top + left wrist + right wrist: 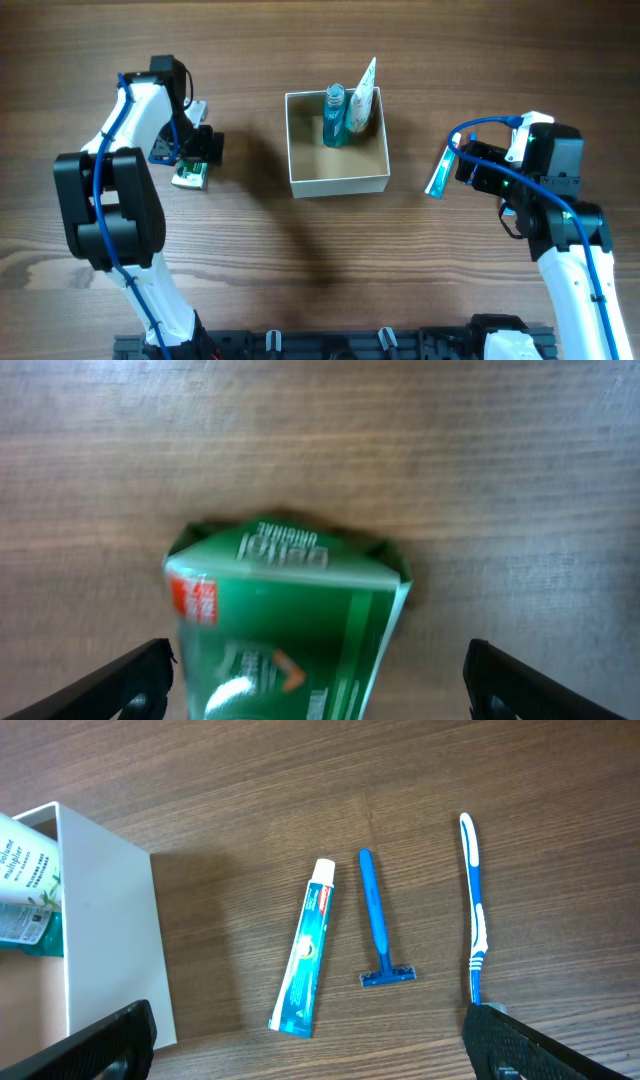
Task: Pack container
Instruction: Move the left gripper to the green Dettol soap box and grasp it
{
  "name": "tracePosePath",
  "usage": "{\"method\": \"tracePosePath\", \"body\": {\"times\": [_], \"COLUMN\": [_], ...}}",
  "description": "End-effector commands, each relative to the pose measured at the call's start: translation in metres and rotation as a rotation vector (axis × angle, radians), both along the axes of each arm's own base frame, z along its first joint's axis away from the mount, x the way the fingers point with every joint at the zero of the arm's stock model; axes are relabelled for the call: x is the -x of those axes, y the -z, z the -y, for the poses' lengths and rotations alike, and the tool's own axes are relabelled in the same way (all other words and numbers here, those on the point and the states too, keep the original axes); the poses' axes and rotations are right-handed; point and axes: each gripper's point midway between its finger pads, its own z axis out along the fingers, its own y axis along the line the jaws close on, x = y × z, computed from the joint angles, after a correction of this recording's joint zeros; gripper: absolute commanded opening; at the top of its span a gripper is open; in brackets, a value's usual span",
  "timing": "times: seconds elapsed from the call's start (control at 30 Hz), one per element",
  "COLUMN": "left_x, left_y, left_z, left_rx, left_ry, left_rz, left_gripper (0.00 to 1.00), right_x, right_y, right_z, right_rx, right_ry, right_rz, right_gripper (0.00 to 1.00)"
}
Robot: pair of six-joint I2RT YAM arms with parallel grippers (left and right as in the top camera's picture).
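Note:
The left gripper lowers around the carton's sides next and closes on it, as my open fingers are already on either side of the green-and-white carton (191,172) (285,620).
The container (337,183) is a cream-white open box with a tan inside, at the table's middle. A blue bottle (335,118) and a white tube (362,100) stand in its far side. The box's wall (105,930) also shows at the left of the right wrist view. My left gripper (315,695) is open, its fingers either side of a green-and-white carton (285,620) lying on the table; the carton also shows overhead (188,177). My right gripper (310,1045) is open and empty above a toothpaste tube (305,950), a blue razor (378,925) and a blue-and-white toothbrush (476,910).
In the overhead view the toothpaste tube (440,172) shows, right of the box; the razor and toothbrush are partly hidden under the right arm.

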Motion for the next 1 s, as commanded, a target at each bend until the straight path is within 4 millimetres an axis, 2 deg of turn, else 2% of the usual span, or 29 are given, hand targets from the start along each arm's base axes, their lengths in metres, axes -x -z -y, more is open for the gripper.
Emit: {"method": "tracePosePath", "body": {"times": [0.0,0.77,0.83,0.9,0.97], "left_x": [0.001,0.016,0.016,0.016,0.016], "left_y": [0.01,0.034,0.034,0.034,0.034], "left_z": [0.007,0.005,0.005,0.005,0.005], "left_rx": [0.023,0.007,0.007,0.007,0.007], "left_ry": [0.042,0.035,0.034,0.035,0.034], "left_rz": [0.001,-0.021,-0.022,-0.022,-0.022], "left_gripper": [0.91,0.91,0.87,0.79,0.57], "right_x": [-0.004,-0.004,-0.004,-0.004,-0.004], "right_y": [-0.008,-0.008,-0.008,-0.008,-0.008], "right_z": [-0.003,-0.003,-0.003,-0.003,-0.003], "right_rx": [-0.014,-0.014,-0.014,-0.014,-0.014], "right_ry": [0.001,0.001,0.0,0.001,0.0], "right_rz": [0.018,0.016,0.017,0.017,0.016], "right_gripper": [1.0,1.0,1.0,1.0,1.0]}}
